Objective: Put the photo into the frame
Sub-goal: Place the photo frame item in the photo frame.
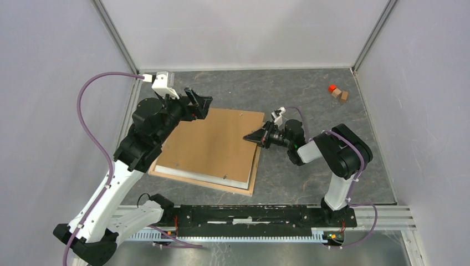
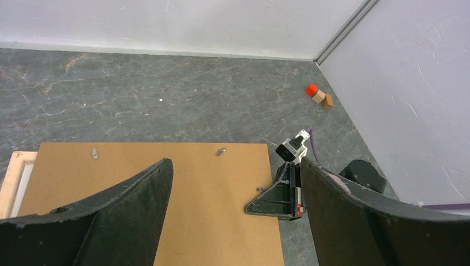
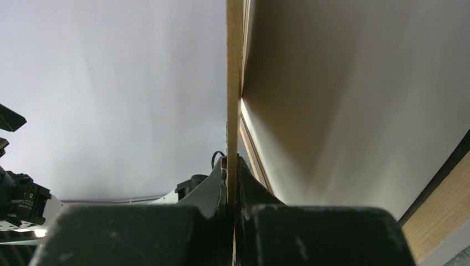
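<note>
A pale part still shows between the board and the frame's near bar (image 1: 203,182) (image 3: 257,161), so my right gripper will pull the board back toward that bar and open there.
A plain brown backing board (image 1: 213,144) (image 2: 183,194) lies tilted over the frame (image 1: 210,185), whose pale wood rail (image 2: 14,177) (image 3: 438,221) shows past the board's edges. My right gripper (image 1: 248,137) (image 3: 231,166) is shut on the board's right edge (image 3: 234,83), which it holds raised off the frame; it also shows in the left wrist view (image 2: 277,197). Under the raised board only a pale surface (image 3: 343,100) shows; the photo is hidden. My left gripper (image 1: 200,102) (image 2: 234,163) hangs open above the board's far left corner, with nothing between its fingers.
An orange block and small wooden blocks (image 1: 338,92) (image 2: 318,95) sit in the far right corner. Small metal clips (image 2: 95,152) are fixed near the board's far edge. Grey walls enclose the table on three sides. The arm bases stand on a rail (image 1: 249,213) at the near edge.
</note>
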### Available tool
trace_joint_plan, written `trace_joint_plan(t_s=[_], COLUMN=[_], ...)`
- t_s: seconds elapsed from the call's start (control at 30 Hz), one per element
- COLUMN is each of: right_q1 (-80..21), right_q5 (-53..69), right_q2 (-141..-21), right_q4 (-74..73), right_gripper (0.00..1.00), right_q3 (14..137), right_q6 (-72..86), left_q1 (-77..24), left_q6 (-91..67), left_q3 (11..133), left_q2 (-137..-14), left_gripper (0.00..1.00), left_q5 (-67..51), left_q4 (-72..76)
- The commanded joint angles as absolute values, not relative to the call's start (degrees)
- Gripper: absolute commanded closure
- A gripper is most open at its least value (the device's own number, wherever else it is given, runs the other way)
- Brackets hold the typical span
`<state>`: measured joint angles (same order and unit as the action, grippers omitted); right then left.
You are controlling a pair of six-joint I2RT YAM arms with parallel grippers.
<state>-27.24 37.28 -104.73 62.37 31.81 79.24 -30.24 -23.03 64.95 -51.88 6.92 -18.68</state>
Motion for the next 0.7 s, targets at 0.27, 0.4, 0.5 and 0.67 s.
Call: trace_joint_plan(t_s=[0.27,0.4,0.5,0.67], right_q1=[-28.5,-28.7,-29.0,-29.8], right_q5=[40.2,39.6,39.7,40.8], right_q2=[-107.3,-107.9,-108.2,-107.9], right_q4=[68.9,67.9,67.8,68.8], right_gripper=[1.0,1.0,1.0,1.0], right_q3=[35.6,35.9,36.0,35.8], right_q6=[80.7,79.9,79.9,79.8], left_q1=[-30.2,-30.2,-30.2,-30.2], left_q6=[-22.1,-22.1,-22.2,-22.3], left_q3=[65.4,65.4,65.4,65.4], left_q2=[-51.2,-51.1,-51.1,-50.9], left_gripper=[0.1,0.1,0.1,0.1], left_q5=[6.1,5.9,5.8,5.6], left_q4=[-16.8,-16.7,-16.7,-16.7])
